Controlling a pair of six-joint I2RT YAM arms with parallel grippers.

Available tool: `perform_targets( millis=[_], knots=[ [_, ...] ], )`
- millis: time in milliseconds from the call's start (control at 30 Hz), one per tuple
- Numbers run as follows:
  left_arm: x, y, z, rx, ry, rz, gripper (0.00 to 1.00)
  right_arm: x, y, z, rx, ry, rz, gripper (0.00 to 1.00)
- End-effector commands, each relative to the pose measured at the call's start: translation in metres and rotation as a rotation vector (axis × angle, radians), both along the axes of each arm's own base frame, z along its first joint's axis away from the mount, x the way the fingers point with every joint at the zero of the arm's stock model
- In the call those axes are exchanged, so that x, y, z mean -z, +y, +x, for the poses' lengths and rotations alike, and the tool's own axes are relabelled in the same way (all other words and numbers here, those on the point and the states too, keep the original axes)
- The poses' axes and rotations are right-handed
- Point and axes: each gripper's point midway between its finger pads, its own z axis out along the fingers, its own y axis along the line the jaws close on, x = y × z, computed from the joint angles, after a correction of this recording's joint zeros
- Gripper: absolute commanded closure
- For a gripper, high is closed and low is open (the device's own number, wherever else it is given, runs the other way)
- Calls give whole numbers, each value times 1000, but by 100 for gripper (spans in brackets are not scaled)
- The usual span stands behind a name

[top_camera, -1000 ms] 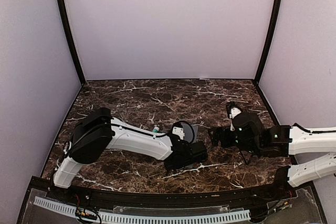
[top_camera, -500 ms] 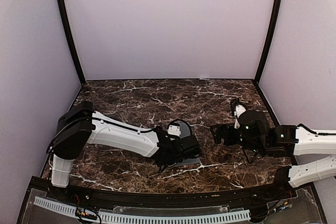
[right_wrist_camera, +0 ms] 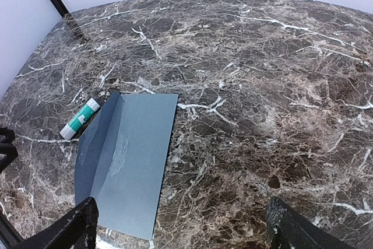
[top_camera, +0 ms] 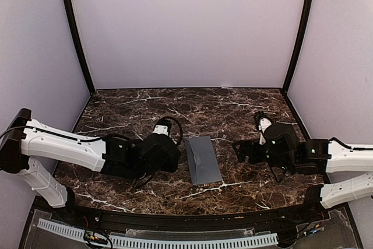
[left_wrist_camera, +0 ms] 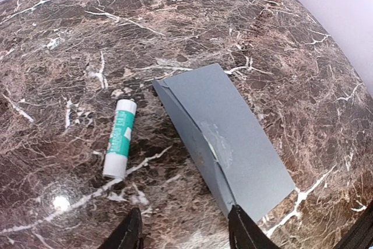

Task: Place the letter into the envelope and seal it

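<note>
The left gripper moves down and to the left in its wrist view next and closes around the glue stick's near white end [left_wrist_camera: 115,165], which faces my open fingers.
The blue-grey envelope [top_camera: 203,160] lies flat on the marble, its flap standing up with a shiny smear along the flap's edge [left_wrist_camera: 218,144] [right_wrist_camera: 125,164]. The letter is hidden from every view. My left gripper [top_camera: 176,157] hovers just left of the envelope, jaws apart with only bare marble between them [left_wrist_camera: 186,234]; its right fingertip [left_wrist_camera: 240,228] is at the envelope's near corner. To the right of the envelope my right gripper [top_camera: 238,150] stands wide open and holds nothing [right_wrist_camera: 186,228].
A white-and-green glue stick [left_wrist_camera: 119,138] [right_wrist_camera: 80,119] lies on the marble just left of the envelope. Pale walls close the table on three sides, and a black rail [top_camera: 175,220] runs along the near edge.
My left arm has drawn back to the left, off the envelope, and its jaws have opened. The envelope now lies fully uncovered. The right arm has barely moved.
</note>
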Motion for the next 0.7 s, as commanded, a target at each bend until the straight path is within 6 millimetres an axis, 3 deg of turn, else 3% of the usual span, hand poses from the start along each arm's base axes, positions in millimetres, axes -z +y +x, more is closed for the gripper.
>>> perform_targets(
  millis=[0,167,400,667],
  knots=[
    [9,19,11,85,-35,35,51,-12,10,3,-22,-9,27,4],
    [35,28,22,196,-28,118,51,-6,15,3,-43,8,0,3],
    [48,13,31,325,-34,203,48,-1,23,1,-80,30,-17,3],
    [69,19,47,319,-1,304,48,5,23,-2,-100,51,-39,2]
  ],
)
